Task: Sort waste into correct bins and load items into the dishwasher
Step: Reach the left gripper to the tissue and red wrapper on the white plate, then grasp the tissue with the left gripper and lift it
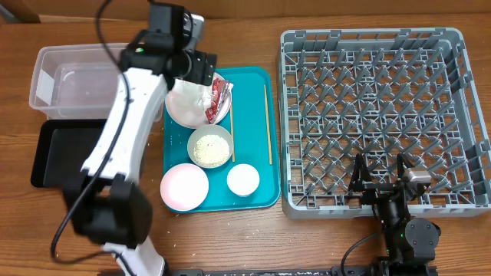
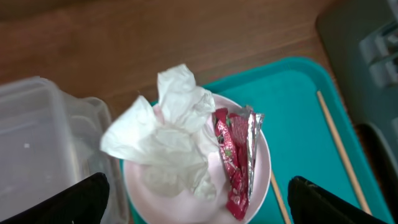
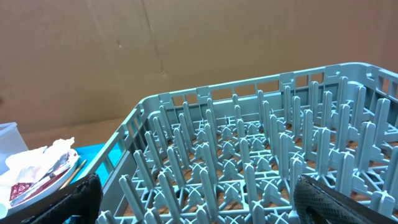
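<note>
My left gripper will lower its open fingers around the crumpled white napkin at its bunched middle [image 1: 199, 95] [image 2: 174, 149]. The napkin lies uncovered on the plate below my left gripper.
The large white plate [image 1: 184, 107] [image 2: 186, 193] sits at the back left of the teal tray and carries a crumpled white napkin [image 2: 168, 124] and a red snack wrapper [image 1: 220, 98] [image 2: 235, 158]. My left gripper [image 1: 198, 77] [image 2: 199, 202] hovers over this plate, open, with one finger on each side and nothing held. On the tray in front of it are a bowl of rice grains [image 1: 209, 147], a pink plate [image 1: 184, 186], a small white cup [image 1: 243, 179] and two chopsticks [image 1: 267, 123] [image 2: 339, 143]. My right gripper [image 1: 381, 182] [image 3: 199, 205] stands open at the front edge of the grey dish rack [image 1: 380, 115] [image 3: 249, 155].
A clear tub [image 1: 69, 80] [image 2: 37, 143] stands left of the teal tray [image 1: 261, 195], with a shallow black tray [image 1: 54, 153] in front of it. The left arm reaches over the black tray. Cardboard stands behind the table.
</note>
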Robot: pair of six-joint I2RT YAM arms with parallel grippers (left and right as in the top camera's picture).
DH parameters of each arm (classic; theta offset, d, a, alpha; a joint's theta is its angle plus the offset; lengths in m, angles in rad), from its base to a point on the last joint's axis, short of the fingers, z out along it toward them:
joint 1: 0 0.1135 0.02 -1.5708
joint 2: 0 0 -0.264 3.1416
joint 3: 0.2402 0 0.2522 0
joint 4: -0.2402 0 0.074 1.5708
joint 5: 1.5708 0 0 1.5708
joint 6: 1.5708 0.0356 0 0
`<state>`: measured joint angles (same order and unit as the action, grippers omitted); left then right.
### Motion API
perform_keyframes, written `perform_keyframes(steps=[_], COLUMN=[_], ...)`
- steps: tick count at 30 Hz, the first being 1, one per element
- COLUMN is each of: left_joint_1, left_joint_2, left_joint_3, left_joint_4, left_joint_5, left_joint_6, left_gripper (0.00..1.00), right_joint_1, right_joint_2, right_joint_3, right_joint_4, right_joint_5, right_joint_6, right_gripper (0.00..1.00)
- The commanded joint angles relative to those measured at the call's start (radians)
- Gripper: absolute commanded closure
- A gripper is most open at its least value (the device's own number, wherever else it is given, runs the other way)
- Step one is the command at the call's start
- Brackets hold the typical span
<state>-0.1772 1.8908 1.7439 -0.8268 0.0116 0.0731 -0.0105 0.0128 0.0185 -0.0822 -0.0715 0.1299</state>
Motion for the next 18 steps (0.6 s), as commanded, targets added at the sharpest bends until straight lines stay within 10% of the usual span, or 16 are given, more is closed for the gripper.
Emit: perform_keyframes(steps=[1,18], left_joint_1=[-0.008,-0.009], left_joint_2=[0.103,0.32], left_joint_3=[0.017,0.017], left_joint_4=[0.014,0.072], left_joint_5=[-0.026,0.023], left_joint_6=[-0.068,-0.087], left_gripper=[0.06,0.0], right_joint_1=[0.006,0.006], right_joint_2=[-0.01,-0.01], right_joint_3=[-0.011,-0.011], right_joint_4=[0.005,0.005], right_joint_5=[-0.002,-0.001], right_joint_6=[-0.003,-0.003], right_gripper=[0.0,0.0])
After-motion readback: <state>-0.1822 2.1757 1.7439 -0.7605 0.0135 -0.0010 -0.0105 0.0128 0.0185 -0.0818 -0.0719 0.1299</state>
